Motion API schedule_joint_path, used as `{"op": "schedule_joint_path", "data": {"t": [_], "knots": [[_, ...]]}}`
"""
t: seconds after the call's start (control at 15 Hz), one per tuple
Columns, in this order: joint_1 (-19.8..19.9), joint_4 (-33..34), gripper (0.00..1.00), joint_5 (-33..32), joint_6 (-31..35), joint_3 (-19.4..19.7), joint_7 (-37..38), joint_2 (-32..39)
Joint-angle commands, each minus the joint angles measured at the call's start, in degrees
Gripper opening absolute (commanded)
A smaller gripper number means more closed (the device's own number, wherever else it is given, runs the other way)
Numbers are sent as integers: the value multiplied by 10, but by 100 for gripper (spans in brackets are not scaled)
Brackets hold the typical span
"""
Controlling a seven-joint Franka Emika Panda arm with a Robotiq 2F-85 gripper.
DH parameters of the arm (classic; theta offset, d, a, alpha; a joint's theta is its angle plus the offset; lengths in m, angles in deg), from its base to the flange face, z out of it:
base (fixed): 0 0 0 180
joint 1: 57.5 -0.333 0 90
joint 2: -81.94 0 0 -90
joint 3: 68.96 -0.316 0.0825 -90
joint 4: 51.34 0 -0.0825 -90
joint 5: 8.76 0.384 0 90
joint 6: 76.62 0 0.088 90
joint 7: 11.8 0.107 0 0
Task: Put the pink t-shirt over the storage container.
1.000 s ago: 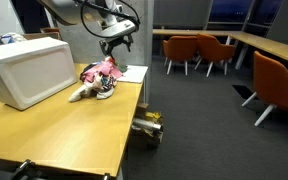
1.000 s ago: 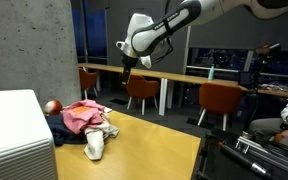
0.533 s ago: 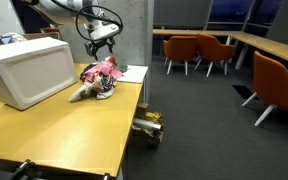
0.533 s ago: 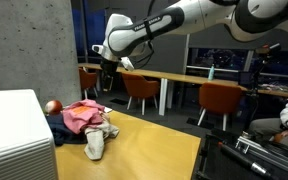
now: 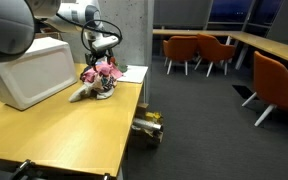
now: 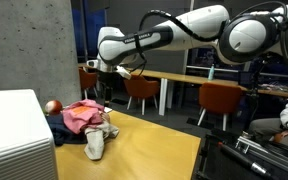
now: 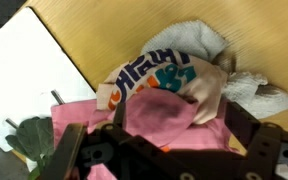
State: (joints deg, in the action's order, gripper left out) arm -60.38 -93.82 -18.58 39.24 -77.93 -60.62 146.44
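Observation:
Next, my gripper goes down a little onto the fold of the pink t-shirt [image 6: 81, 115] [image 7: 159, 120] and closes there, since that fold already shows between my open fingers.
The pink t-shirt [image 5: 106, 68] lies crumpled on top of a pile of clothes on the wooden table, beside the white storage container [image 5: 29, 70]. Both also show in an exterior view, the shirt [image 6: 81, 116] to the right of the container [image 6: 14, 135]. My gripper [image 5: 102, 52] hangs just above the pile, as the exterior view [image 6: 104, 92] also shows. In the wrist view the gripper [image 7: 164, 150] is open, its fingers on either side of the pink t-shirt [image 7: 159, 120]. Nothing is held.
The pile also holds a white cloth [image 6: 96, 143], a dark garment [image 6: 69, 137] and a printed cloth [image 7: 154, 70]. A red ball [image 6: 52, 106] lies behind it. A white sheet [image 5: 132, 73] lies at the table's corner. Orange chairs [image 5: 199, 50] stand beyond.
The arm has swung across toward the clothes pile and come down, so the open gripper now sits right over the pink t-shirt. The clothes have not moved.

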Motion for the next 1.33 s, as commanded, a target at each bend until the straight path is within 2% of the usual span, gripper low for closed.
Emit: {"op": "schedule_joint_path", "data": {"t": [0.0, 0.2, 0.27, 0.33, 0.4, 1.0, 1.07, 1.27], "knots": [[-13, 118, 100, 17, -67, 13, -32, 67], [-19, 146, 100, 17, -79, 18, -39, 88], [-13, 144, 100, 2, -77, 3, -39, 89], [-14, 147, 91, 2, -72, 2, -42, 93], [-15, 149, 74, 1, -69, 3, -43, 95], [-23, 156, 5, -6, -53, 7, -55, 96], [-24, 156, 1, -7, -52, 7, -57, 96], [-27, 159, 0, -11, -49, 12, -56, 91]]}}
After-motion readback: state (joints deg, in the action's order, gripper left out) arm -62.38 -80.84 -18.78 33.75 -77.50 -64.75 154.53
